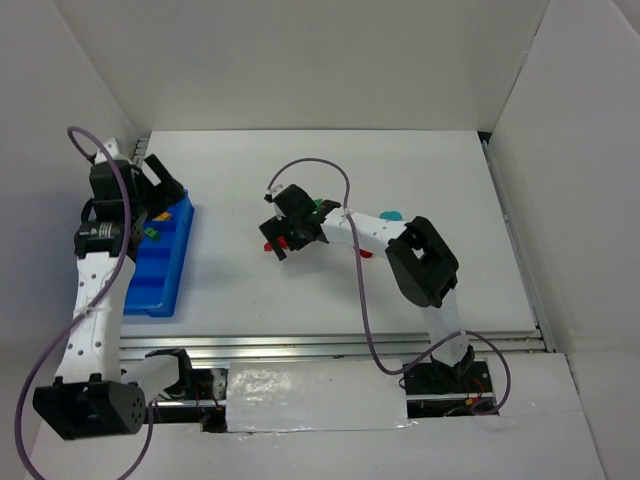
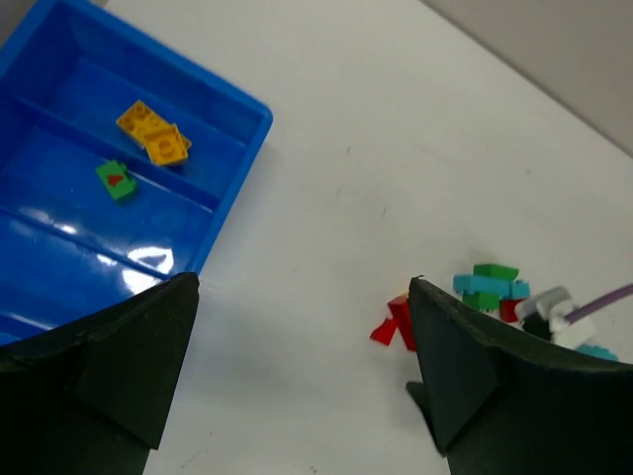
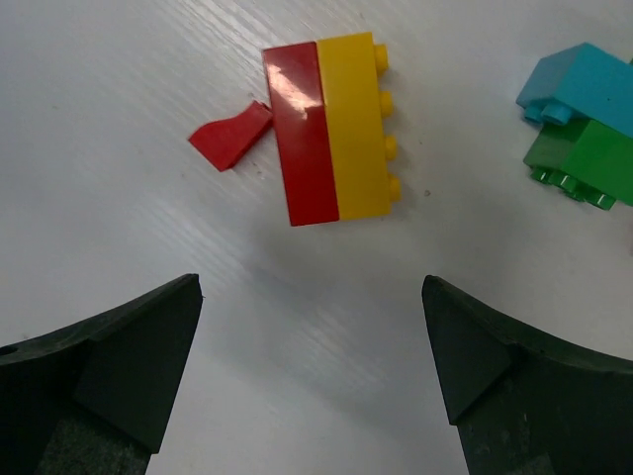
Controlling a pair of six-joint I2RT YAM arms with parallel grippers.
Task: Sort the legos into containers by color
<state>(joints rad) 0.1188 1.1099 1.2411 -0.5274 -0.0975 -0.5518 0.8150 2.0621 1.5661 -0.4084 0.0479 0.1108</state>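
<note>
My right gripper needs to move its open fingers gently forward and down next, one along each long side of the joined red and yellow brick [image 1: 282, 242] [image 3: 356, 124], because the brick is ahead and below.
The blue tray [image 1: 152, 296] lies at the left, split by cross dividers into containers. My left gripper [image 1: 160, 186] hangs over its far end, open and holding nothing [image 2: 303, 282]. In the left wrist view, one compartment of the tray [image 2: 229, 87] holds two yellow legos [image 2: 153, 135] and the one beside it holds a green lego [image 2: 117, 181]. My right gripper [image 1: 280, 236] is open [image 3: 313, 281] just above the table. Ahead of its fingertips lie a red brick [image 3: 300, 134] joined to a yellow brick [image 3: 356, 124], a small red piece [image 3: 230, 136], a teal brick [image 3: 579, 84] and a green brick [image 3: 586, 158].
The loose pile sits mid-table around the right gripper, with a red piece [image 1: 365, 254], a green one [image 1: 322, 205] and a teal one [image 1: 390, 215]. White walls enclose the table on three sides. A purple cable [image 1: 355, 290] loops over the right arm.
</note>
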